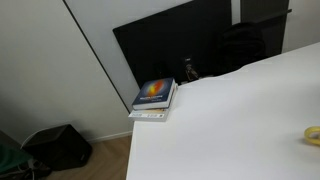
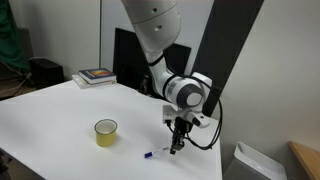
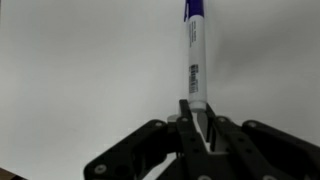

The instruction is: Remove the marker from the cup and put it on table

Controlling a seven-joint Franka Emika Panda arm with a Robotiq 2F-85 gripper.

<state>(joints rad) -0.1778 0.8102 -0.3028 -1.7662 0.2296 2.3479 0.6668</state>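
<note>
My gripper is above a clear patch of the tabletop, which lies just below it. Next, it needs to go down toward the bare tabletop and open its fingers to let go of the white marker.
The marker (image 2: 158,153) is white with a blue cap and lies almost flat on the white table (image 2: 60,120), right of the yellow cup (image 2: 106,131). My gripper (image 2: 177,146) points down at the marker's right end. In the wrist view the marker (image 3: 194,50) runs away from the gripper (image 3: 197,105), whose fingertips are closed on its near end. The cup is upright, with nothing sticking out of it, and about a hand's width from the marker. Only a yellow edge of the cup (image 1: 313,135) shows in an exterior view.
A stack of books (image 2: 97,75) lies at the table's far corner, also in an exterior view (image 1: 153,97). A black panel (image 1: 170,45) stands behind the table. A black box (image 1: 60,145) sits on the floor. The table's front edge is near the marker.
</note>
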